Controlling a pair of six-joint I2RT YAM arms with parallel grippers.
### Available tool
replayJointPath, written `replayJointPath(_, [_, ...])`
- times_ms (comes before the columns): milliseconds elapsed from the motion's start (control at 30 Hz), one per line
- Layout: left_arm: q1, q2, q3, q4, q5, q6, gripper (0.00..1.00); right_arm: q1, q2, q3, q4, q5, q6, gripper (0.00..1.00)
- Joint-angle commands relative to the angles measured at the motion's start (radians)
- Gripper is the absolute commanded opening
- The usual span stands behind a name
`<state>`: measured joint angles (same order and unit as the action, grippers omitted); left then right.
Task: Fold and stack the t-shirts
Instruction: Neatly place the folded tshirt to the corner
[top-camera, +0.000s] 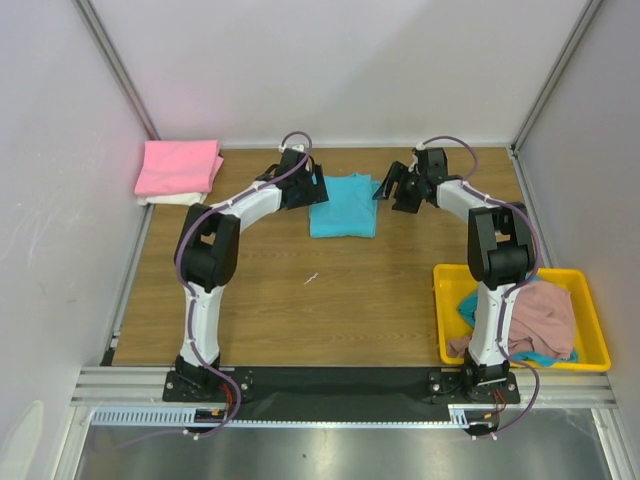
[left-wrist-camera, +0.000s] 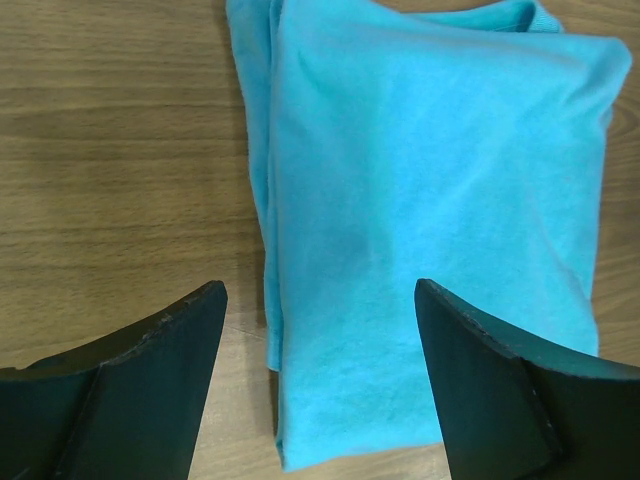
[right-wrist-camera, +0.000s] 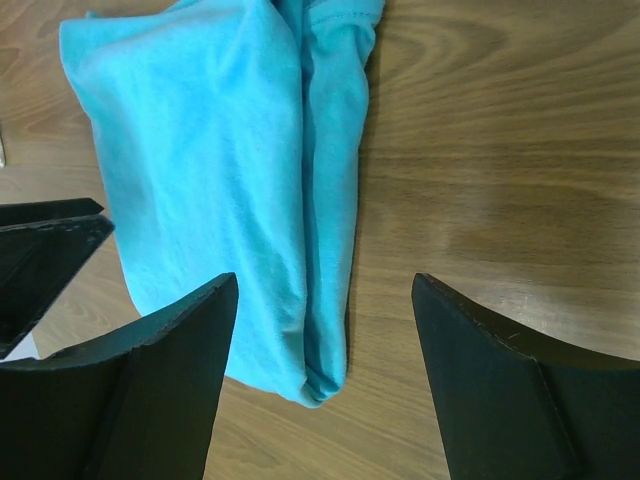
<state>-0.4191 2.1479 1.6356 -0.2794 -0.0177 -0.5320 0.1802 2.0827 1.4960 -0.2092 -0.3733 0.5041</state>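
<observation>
I will move my open left gripper down next onto the turquoise t-shirt's side edge (top-camera: 312, 209) (left-wrist-camera: 279, 335) closest to the pink shirt, because that edge already runs between its spread fingers.
A folded turquoise t-shirt (top-camera: 343, 205) lies flat on the wooden table at the far middle. My left gripper (top-camera: 306, 190) is open and empty just above its left edge; in the left wrist view the shirt (left-wrist-camera: 430, 200) fills the space between and beyond the fingers. My right gripper (top-camera: 392, 187) is open and empty at its right edge; in the right wrist view the shirt (right-wrist-camera: 220, 170) lies to the left with its folded corner between the fingers. A folded pink shirt (top-camera: 178, 167) rests on a folded white one (top-camera: 172, 198) at the far left.
A yellow bin (top-camera: 595, 330) at the near right holds crumpled shirts, a dusty pink one (top-camera: 540, 318) on top of a turquoise one (top-camera: 467, 305). White walls enclose the table on three sides. A small white scrap (top-camera: 312, 277) lies mid-table.
</observation>
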Motion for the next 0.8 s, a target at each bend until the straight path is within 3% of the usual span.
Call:
replayJointPath(0, [0.003, 0.021, 0.015, 0.025, -0.013, 0.001, 0.82, -0.001, -0.022, 0.044, -0.001, 0.011, 0.011, 0.76])
replayJointPath(400, [0.005, 0.09, -0.016, 0.134, 0.065, -0.062, 0.8, -0.044, -0.13, 0.003, -0.041, 0.025, 0.033, 0.75])
replayJointPath(533, [0.009, 0.105, -0.031, 0.183, 0.093, -0.101, 0.72, -0.076, -0.226, -0.046, -0.036, 0.054, 0.054, 0.75])
replayJointPath(667, [0.011, 0.133, -0.02, 0.184, 0.067, -0.123, 0.43, -0.11, -0.349, -0.12, -0.033, 0.1, 0.073, 0.75])
replayJointPath(733, [0.014, 0.148, -0.008, 0.169, 0.039, -0.123, 0.36, -0.134, -0.428, -0.164, -0.045, 0.125, 0.07, 0.76])
replayJointPath(767, [0.017, 0.155, -0.005, 0.16, 0.038, -0.128, 0.27, -0.142, -0.453, -0.181, -0.05, 0.129, 0.067, 0.76])
